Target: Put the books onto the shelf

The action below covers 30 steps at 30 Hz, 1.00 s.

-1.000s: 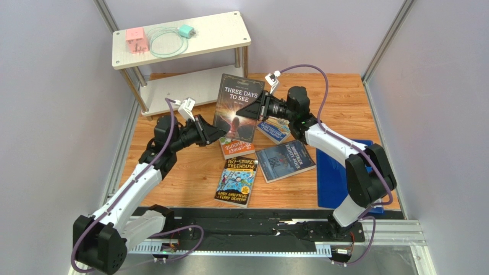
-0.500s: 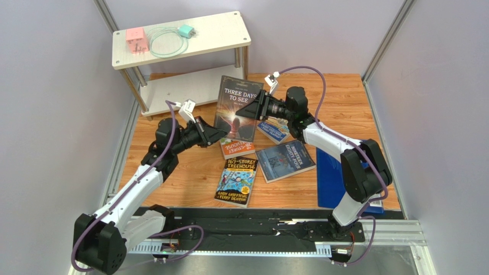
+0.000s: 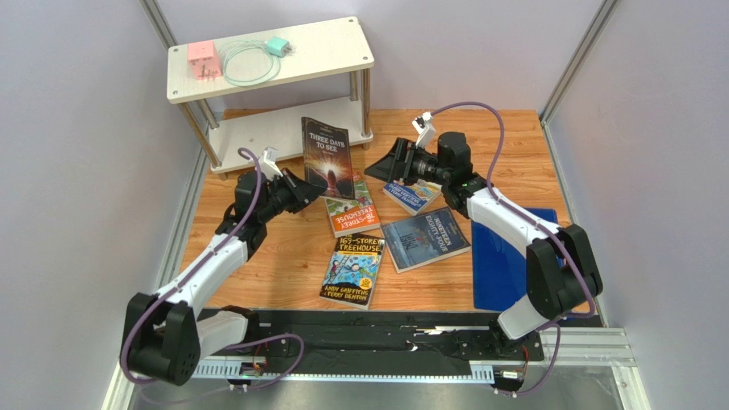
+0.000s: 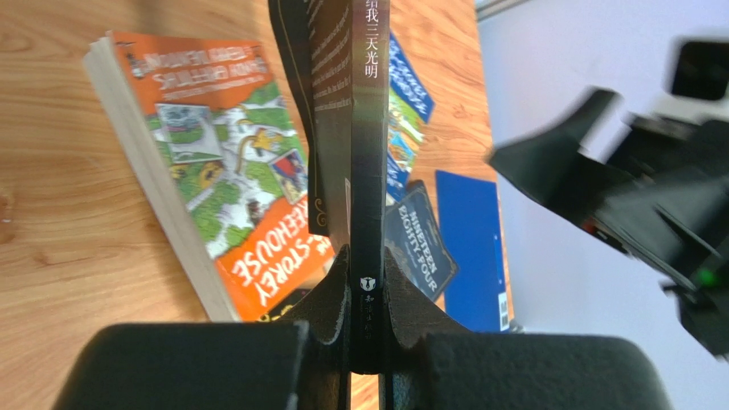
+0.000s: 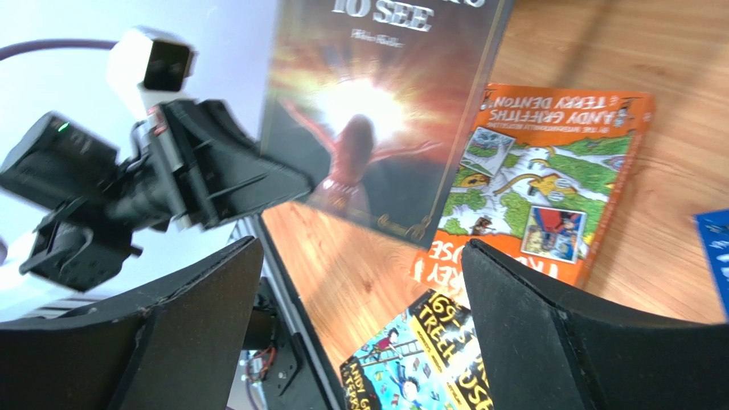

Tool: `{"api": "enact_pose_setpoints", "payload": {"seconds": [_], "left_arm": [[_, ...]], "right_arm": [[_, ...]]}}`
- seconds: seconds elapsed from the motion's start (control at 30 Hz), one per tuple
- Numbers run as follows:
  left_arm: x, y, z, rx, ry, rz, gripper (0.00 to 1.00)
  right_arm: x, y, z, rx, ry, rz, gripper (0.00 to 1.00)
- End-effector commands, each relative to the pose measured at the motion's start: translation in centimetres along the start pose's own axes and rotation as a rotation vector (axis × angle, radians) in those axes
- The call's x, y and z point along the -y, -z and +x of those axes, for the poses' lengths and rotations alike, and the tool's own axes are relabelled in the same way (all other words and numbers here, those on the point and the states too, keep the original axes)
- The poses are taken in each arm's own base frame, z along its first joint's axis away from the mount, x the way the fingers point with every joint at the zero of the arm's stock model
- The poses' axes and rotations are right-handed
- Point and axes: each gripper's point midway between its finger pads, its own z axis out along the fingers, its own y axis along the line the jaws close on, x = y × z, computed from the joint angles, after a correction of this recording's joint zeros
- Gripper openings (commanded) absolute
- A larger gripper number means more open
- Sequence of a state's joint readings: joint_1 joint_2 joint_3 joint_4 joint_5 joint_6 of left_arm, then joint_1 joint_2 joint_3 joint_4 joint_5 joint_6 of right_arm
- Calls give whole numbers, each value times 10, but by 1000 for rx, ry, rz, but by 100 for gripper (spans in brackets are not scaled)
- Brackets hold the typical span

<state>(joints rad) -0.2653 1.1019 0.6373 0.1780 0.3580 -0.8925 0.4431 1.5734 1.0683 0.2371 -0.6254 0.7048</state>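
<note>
My left gripper should move outward next and release the book on the lower board's end nearest my right gripper, since that end is bare and outward of my left gripper.
My left gripper [image 3: 305,190] [image 4: 366,275] is shut on the spine end of the dark brown book [image 3: 328,159] [image 4: 366,128] [image 5: 385,102], which it holds upright just in front of the shelf [image 3: 335,53]. To the book's right, my right gripper [image 3: 387,162] [image 5: 363,256] stands open and apart from it, with nothing between its fingers. On the wooden table lie the orange-green book [image 3: 352,215] [image 4: 214,162] [image 5: 543,179], the yellow-black book [image 3: 352,269] [image 5: 419,363], the slate blue book [image 3: 425,239] [image 4: 423,252] and the bright blue book [image 3: 411,196], partly under the right arm.
The shelf's top board carries a pink block [image 3: 204,61] and a teal charger [image 3: 275,45] with a coiled cable. Its lower board [image 3: 274,130] is bare. A plain blue sheet [image 3: 500,269] lies at the table's right. Grey walls close in both sides.
My right gripper has let go of the dark brown book, opened wide and drawn back to the right. The left gripper now holds the book alone, shifted left and turned toward the shelf.
</note>
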Motion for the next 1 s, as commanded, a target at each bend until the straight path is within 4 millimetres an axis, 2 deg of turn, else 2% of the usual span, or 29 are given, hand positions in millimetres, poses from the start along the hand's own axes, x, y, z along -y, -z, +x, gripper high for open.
{"api": "enact_pose_setpoints", "payload": {"seconds": [0.0,0.03,0.1,0.23,0.27,0.33,0.37,0.4,0.43,0.47,0.5,0.53,0.57,0.6,0.67,0.7,0.77,0.8,0.83,0.9,0.93,0.97], "left_arm": [[46,-10,-51,118,-38,180,0],[40,-16,-50,103,-28,172,0],[48,-18,-59,112,-35,223,0],[45,-30,-73,127,19,274,0],[46,-30,-82,152,18,292,0],[32,-40,-89,146,71,271,0],[36,-42,-99,168,64,298,0],[24,-52,-100,152,92,283,0],[22,-55,-105,142,118,296,0],[33,-58,-120,154,102,346,0],[18,-73,-118,124,135,338,0],[19,-78,-120,96,163,363,0],[31,-82,-136,115,142,411,0],[17,-96,-135,99,175,394,0],[22,-107,-151,111,178,414,0],[10,-119,-149,91,201,396,0],[12,-129,-158,89,215,409,0],[1,-138,-156,81,237,390,0],[1,-143,-164,100,242,387,0],[-13,-157,-161,79,271,354,0],[-10,-160,-166,74,269,362,0],[-19,-168,-163,64,290,352,0]], "right_arm": [[-3,22,-14,60,106,48,93],[-3,24,-14,60,110,50,93],[-2,28,-13,56,118,61,93],[0,32,-10,50,127,65,93],[0,32,-9,45,132,63,93],[3,33,-6,37,128,71,93],[6,33,-3,28,126,74,93],[6,33,-2,25,127,74,93],[7,33,-2,24,127,76,93],[7,35,-2,25,128,78,93],[9,35,0,24,128,82,93],[11,36,1,23,127,88,93],[9,37,1,25,132,87,93],[11,39,2,25,137,93,93],[10,41,4,22,144,97,93],[10,42,3,24,148,100,93],[10,45,5,22,156,109,93],[10,46,5,24,160,110,93],[11,47,5,25,163,115,93],[10,47,6,22,163,115,93],[10,47,6,20,166,114,93],[11,48,7,19,164,117,93]]}}
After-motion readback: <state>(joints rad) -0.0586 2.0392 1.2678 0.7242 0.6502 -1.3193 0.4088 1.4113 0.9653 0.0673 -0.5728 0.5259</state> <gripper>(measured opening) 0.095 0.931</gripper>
